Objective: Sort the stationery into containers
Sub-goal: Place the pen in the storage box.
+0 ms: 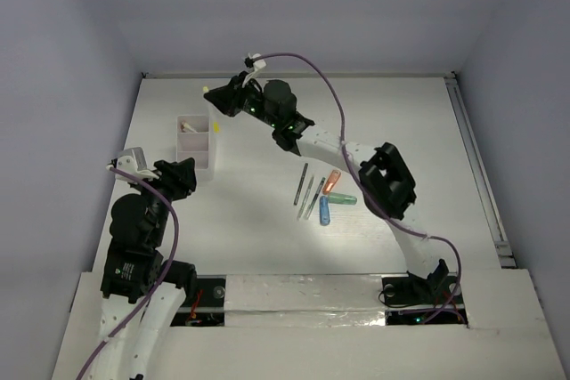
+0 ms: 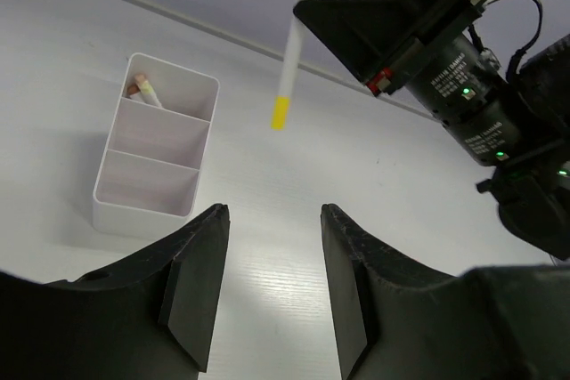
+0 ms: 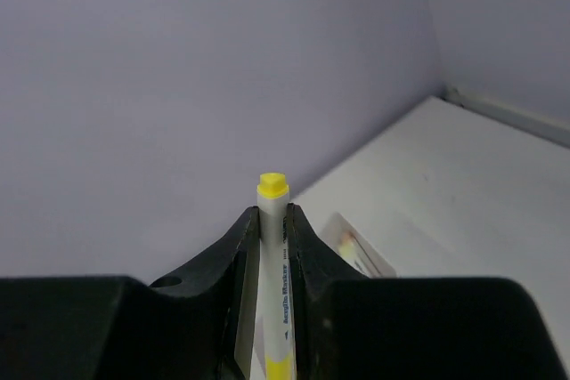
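Observation:
The white marker hangs outside the organizer box's far section with the white sticks, so my right gripper should shift over that section next and lower to release it.
My right gripper [image 1: 212, 95] [image 3: 272, 213] is shut on a white marker with yellow ends [image 2: 287, 68] [image 3: 272, 255]. The marker hangs nearly upright in the air beside the far end of the white organizer box [image 1: 198, 163] [image 2: 142, 215]. The box has three compartments, and the far one holds two white sticks [image 2: 142, 89]; the other two look empty. My left gripper [image 1: 183, 172] [image 2: 272, 211] stands open just left of the box's near end, with nothing between its fingers. On the table's middle lie slim dark pens [image 1: 307, 191], an orange marker [image 1: 332, 181], a mint-green marker [image 1: 340, 198] and a blue marker [image 1: 325, 211].
The right arm [image 1: 356, 162] stretches across the table above the loose pens. Grey walls close in the table at the back and on both sides. A rail [image 1: 476, 166] runs along the right edge.

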`<state>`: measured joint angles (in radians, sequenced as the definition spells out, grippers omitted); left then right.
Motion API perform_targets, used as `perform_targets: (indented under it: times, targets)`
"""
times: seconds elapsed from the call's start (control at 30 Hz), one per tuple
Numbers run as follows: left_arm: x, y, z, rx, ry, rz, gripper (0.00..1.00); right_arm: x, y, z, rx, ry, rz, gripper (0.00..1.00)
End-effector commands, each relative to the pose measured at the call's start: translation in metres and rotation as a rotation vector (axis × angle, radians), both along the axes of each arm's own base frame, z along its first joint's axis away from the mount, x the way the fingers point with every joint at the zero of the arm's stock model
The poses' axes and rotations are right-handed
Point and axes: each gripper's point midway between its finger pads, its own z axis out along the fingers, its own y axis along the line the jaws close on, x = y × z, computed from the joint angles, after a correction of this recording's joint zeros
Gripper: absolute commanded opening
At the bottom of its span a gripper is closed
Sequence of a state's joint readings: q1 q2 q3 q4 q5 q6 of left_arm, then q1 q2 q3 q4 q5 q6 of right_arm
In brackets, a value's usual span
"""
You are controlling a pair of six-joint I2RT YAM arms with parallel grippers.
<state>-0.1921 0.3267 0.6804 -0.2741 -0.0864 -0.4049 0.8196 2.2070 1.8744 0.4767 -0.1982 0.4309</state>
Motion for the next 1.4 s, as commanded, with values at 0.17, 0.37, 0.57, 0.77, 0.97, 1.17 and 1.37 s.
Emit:
perform_targets:
  times: [0.17, 0.37, 0.57, 0.77, 0.97, 1.17, 1.37]
  targets:
    - [0.0, 0.002, 0.012, 0.002, -0.048, 0.009, 0.42, 0.023, 0.042, 0.044, 0.291, -0.169, 0.054, 0.0]
    - [0.002, 0.002, 0.01, 0.003, -0.04, 0.007, 0.42, 0.045, 0.05, 0.029, 0.276, -0.202, -0.016, 0.0]
    - [0.004, 0.0, 0.008, 0.007, -0.033, 0.001, 0.42, 0.054, 0.05, 0.015, 0.259, -0.21, -0.054, 0.0]
    - [0.004, 0.001, 0.007, 0.007, -0.027, 0.007, 0.42, 0.056, 0.057, -0.015, 0.209, -0.198, -0.066, 0.04]
    - [0.007, 0.002, 0.005, 0.011, -0.015, 0.01, 0.42, 0.06, 0.062, -0.044, 0.182, -0.17, -0.063, 0.06]
    - [0.008, 0.002, 0.004, 0.014, -0.01, 0.011, 0.42, 0.056, 0.066, -0.047, 0.165, -0.187, -0.065, 0.07]
    - [0.008, 0.001, 0.003, 0.015, -0.009, 0.008, 0.42, 0.047, 0.062, -0.027, 0.178, -0.218, -0.041, 0.43]
